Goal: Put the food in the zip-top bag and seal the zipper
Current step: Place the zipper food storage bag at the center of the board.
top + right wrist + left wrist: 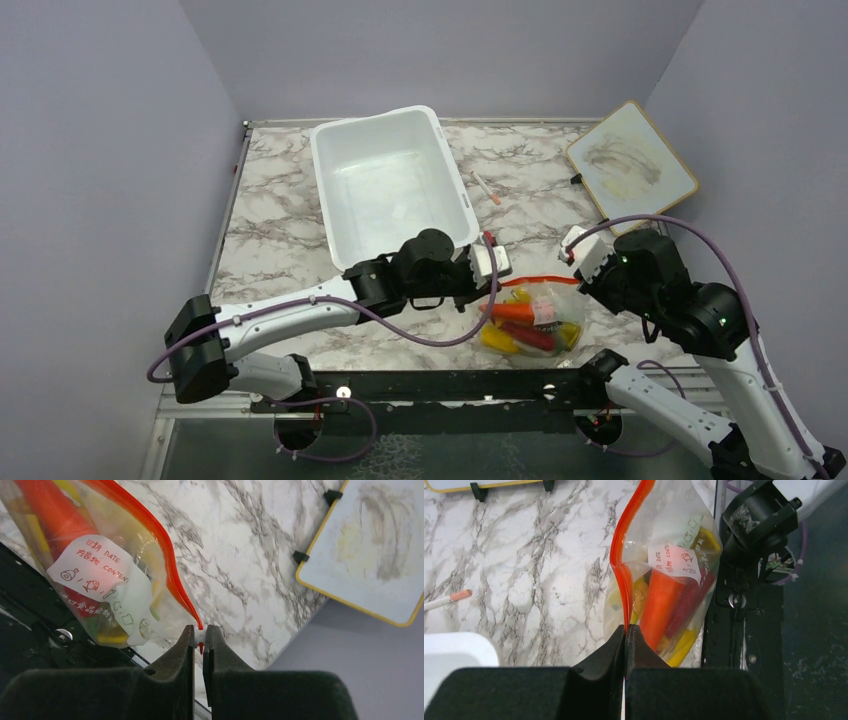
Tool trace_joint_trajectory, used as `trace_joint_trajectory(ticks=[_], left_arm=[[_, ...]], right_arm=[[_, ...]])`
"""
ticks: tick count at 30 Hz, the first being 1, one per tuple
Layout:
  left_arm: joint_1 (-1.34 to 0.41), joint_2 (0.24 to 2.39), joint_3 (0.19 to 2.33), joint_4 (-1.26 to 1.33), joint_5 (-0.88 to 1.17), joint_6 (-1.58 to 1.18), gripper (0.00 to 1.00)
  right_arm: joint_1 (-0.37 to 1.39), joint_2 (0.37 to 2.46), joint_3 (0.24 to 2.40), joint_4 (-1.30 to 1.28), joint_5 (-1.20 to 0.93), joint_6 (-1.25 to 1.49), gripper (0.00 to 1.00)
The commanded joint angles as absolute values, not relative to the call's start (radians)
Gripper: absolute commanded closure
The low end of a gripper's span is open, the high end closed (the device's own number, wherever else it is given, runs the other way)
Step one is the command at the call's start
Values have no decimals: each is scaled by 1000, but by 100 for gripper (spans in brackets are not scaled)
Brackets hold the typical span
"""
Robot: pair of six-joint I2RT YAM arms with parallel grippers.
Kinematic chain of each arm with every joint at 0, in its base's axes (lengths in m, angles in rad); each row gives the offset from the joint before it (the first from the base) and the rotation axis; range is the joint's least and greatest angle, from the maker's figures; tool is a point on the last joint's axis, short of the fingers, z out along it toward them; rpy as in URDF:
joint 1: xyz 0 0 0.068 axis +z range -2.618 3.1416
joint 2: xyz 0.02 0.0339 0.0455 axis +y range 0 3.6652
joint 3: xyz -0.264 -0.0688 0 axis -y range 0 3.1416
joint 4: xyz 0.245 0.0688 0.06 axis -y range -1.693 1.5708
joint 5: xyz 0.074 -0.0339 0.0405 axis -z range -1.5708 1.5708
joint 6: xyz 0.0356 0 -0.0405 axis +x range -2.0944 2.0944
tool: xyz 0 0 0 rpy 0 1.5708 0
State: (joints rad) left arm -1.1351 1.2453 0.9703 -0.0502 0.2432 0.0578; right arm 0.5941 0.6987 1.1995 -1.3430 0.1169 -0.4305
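Note:
The slider is already at the zipper's end, so my right gripper will next move outward and down to the open marble near the whiteboard (272,579) and open there.
The clear zip-top bag (532,318) hangs between my two grippers near the table's front edge, with the food inside: an orange carrot (663,605), a red chili (691,602) and yellow pieces (684,645). Its red-orange zipper (624,545) runs along the top edge. My left gripper (625,628) is shut on one end of the zipper. My right gripper (199,630) is shut on the white slider at the zipper's other end (170,575). A white label with red writing (95,575) is on the bag.
A white rectangular tub (390,185) stands behind the left arm. A wood-framed whiteboard (630,165) leans at the back right. A small white-and-red pen (486,188) lies between them. The black base rail (450,385) runs just below the bag.

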Motion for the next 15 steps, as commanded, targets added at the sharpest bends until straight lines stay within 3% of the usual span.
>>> trace_joint_trajectory(ticks=[1,6,15], left_arm=[[-1133,1341,1062,106,202,67,98],[-1134,1500,1253,12,-14,80,88],[-1132,1504,1334,-47,-226,-30,50]], right_arm=[[590,717,1158,-1283,309,-387,99],[590,731,1090,-1053,439,-413,99],[589,848,979,-869,480,-408,99]])
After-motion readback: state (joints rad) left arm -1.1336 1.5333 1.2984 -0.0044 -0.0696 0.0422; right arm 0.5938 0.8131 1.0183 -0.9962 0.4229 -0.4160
